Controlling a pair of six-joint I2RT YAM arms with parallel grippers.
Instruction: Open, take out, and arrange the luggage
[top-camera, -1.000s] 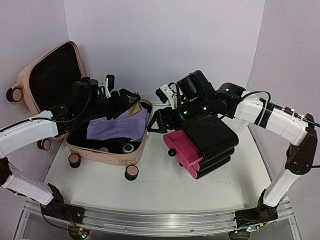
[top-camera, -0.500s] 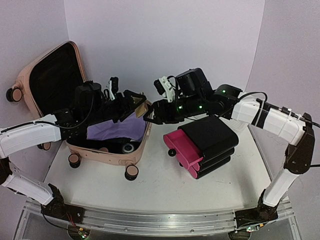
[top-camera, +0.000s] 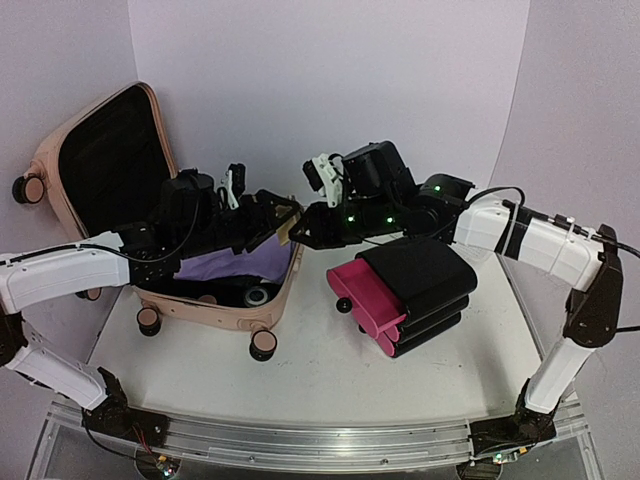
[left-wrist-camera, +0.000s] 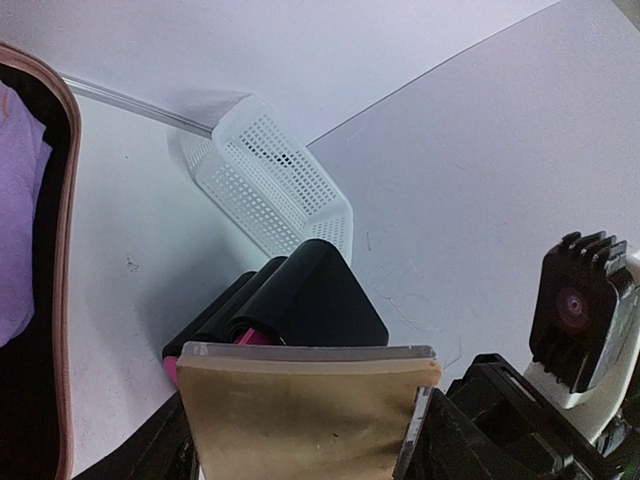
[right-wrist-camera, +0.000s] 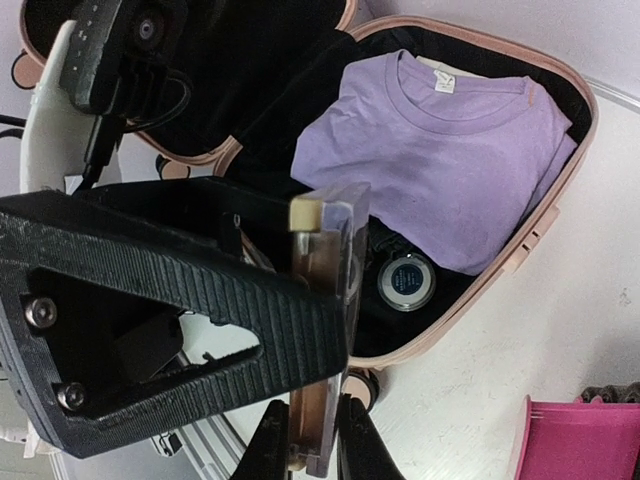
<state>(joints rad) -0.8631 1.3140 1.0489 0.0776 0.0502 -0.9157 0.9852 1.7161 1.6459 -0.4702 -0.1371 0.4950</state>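
Note:
Next, my right gripper carries the tan case (top-camera: 285, 222) down into the open pink drawer (top-camera: 362, 290) and releases it, since that drawer lies below the gripper, to its right in the top view.
The luggage (top-camera: 215, 305), a pale pink hard-shell suitcase, lies open at the left with its lid (top-camera: 100, 160) raised. A purple shirt (right-wrist-camera: 450, 150) and a round tin (right-wrist-camera: 405, 280) lie inside it. Above its right rim, a flat tan case (top-camera: 285, 222) is held from both sides. My left gripper (left-wrist-camera: 300, 440) is shut across the width of the tan case (left-wrist-camera: 300, 410). My right gripper (right-wrist-camera: 310, 440) is shut on the thin edge of the tan case (right-wrist-camera: 325, 300), one finger on each face. Both grippers (top-camera: 292, 226) meet there in the top view.
A small black and pink drawer unit with its top drawer open stands on the table under my right arm. A white mesh basket (left-wrist-camera: 270, 185) stands at the back by the wall. The suitcase rim (right-wrist-camera: 520, 250) is just below the held case.
My right gripper moved left from above the drawer unit to the tan case and shut on it. My left gripper, still holding the case, shifted slightly right and down.

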